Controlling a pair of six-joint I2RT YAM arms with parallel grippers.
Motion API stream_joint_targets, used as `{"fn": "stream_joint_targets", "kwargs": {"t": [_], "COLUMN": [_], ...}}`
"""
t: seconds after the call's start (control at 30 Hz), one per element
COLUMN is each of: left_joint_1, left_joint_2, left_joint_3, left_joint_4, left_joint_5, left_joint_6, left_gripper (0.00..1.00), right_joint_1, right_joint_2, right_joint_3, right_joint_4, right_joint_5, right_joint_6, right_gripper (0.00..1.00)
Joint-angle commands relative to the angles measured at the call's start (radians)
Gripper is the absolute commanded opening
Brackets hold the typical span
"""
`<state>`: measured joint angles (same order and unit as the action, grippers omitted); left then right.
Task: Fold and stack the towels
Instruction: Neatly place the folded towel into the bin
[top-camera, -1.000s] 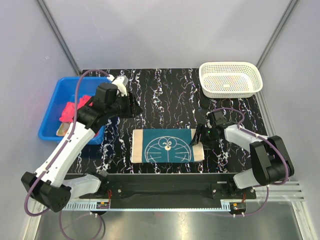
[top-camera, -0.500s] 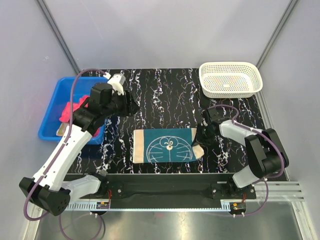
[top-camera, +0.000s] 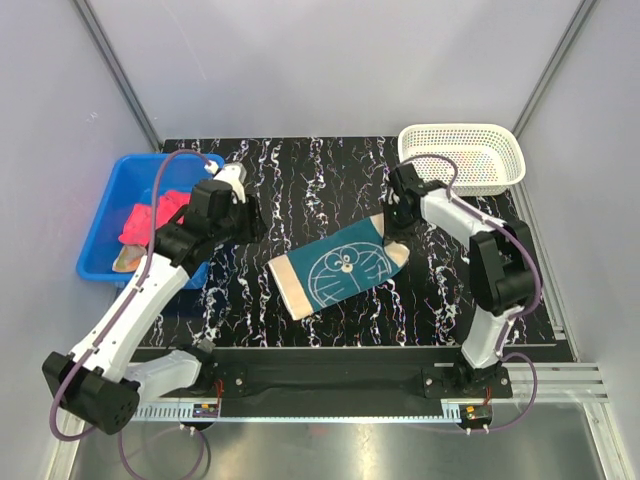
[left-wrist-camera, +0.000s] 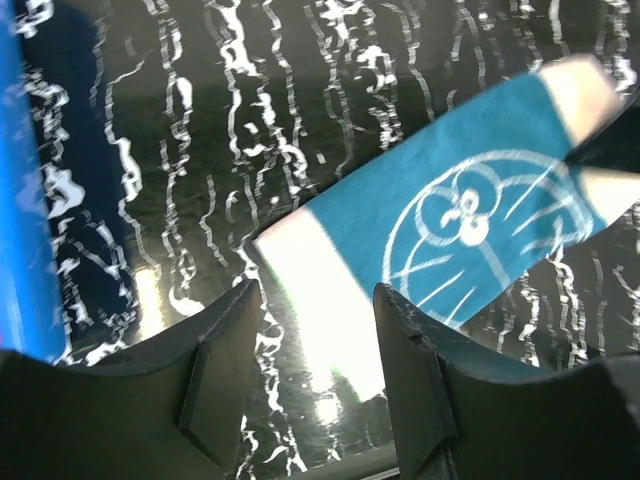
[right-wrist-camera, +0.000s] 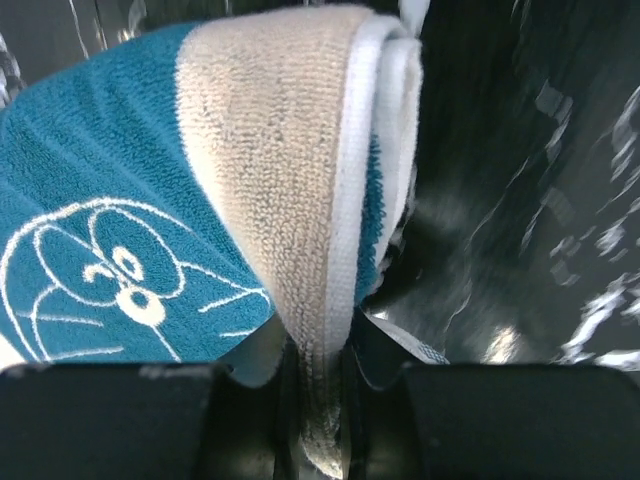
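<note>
The teal towel (top-camera: 340, 265) is folded and the white mesh basket is empty, so next I will raise my right gripper, move it outward over the bottom of the basket, lower it and release.
The folded teal towel (top-camera: 340, 265) with the white cartoon face lies slanted across the middle of the black marbled table. Its right beige edge (right-wrist-camera: 270, 170) is raised and pinched in my right gripper (top-camera: 392, 222), which is shut on it (right-wrist-camera: 320, 340). My left gripper (top-camera: 250, 215) hovers open above the table, behind and left of the towel. In the left wrist view the towel (left-wrist-camera: 480, 220) lies ahead of the open gripper (left-wrist-camera: 315, 300), with only its pale left end between the fingers' line. A pink-red towel (top-camera: 140, 220) lies crumpled in the blue bin, with a peach cloth (top-camera: 127, 260) beside it.
The blue bin (top-camera: 100, 215) stands at the table's left edge, partly under my left arm. A white mesh basket (top-camera: 460, 158) sits at the far right corner, just behind my right wrist. Grey walls enclose the table.
My right gripper shut on the teal towel's right edge and pulled it up and toward the back, swinging the towel onto a diagonal. My left gripper shifted slightly toward the near left.
</note>
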<state>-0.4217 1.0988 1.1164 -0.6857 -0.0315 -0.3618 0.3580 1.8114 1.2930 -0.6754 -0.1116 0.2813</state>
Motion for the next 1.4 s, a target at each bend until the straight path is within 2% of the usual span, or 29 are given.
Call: {"fn": "stream_joint_targets", "kwargs": {"t": [0.0, 0.17, 0.3, 0.47, 0.5, 0.63, 0.83, 1.0, 1.37], "left_joint_1": [0.006, 0.004, 0.006, 0.006, 0.006, 0.006, 0.006, 0.006, 0.006], "left_joint_2": [-0.054, -0.031, -0.004, 0.012, 0.015, 0.024, 0.029, 0.033, 0.062], "left_joint_3": [-0.041, -0.053, -0.040, -0.040, -0.040, -0.040, -0.044, -0.044, -0.033], "left_joint_4": [0.067, 0.072, 0.061, 0.061, 0.060, 0.055, 0.052, 0.048, 0.046], "left_joint_5": [-0.076, -0.068, -0.062, -0.045, -0.044, -0.042, -0.044, -0.022, 0.007], "left_joint_6": [0.023, 0.024, 0.029, 0.027, 0.027, 0.029, 0.032, 0.034, 0.029], "left_gripper": [0.54, 0.55, 0.55, 0.55, 0.55, 0.55, 0.56, 0.56, 0.56], "right_joint_1": [-0.005, -0.066, -0.120, -0.172, -0.188, -0.220, -0.330, -0.445, -0.567], "right_joint_2": [0.089, 0.199, 0.281, 0.440, 0.497, 0.591, 0.566, 0.606, 0.687], "right_joint_3": [0.208, 0.472, 0.664, 0.994, 1.107, 1.306, 1.295, 1.348, 1.376], "right_joint_4": [-0.116, -0.202, -0.242, -0.315, -0.349, -0.371, -0.242, -0.216, -0.147], "right_joint_5": [0.104, 0.165, 0.145, 0.113, 0.084, 0.021, -0.088, -0.138, -0.135], "right_joint_6": [-0.129, -0.171, -0.206, -0.248, -0.245, -0.219, -0.128, -0.105, -0.119], "right_gripper": [0.05, 0.04, 0.04, 0.02, 0.02, 0.02, 0.00, 0.00, 0.00]}}
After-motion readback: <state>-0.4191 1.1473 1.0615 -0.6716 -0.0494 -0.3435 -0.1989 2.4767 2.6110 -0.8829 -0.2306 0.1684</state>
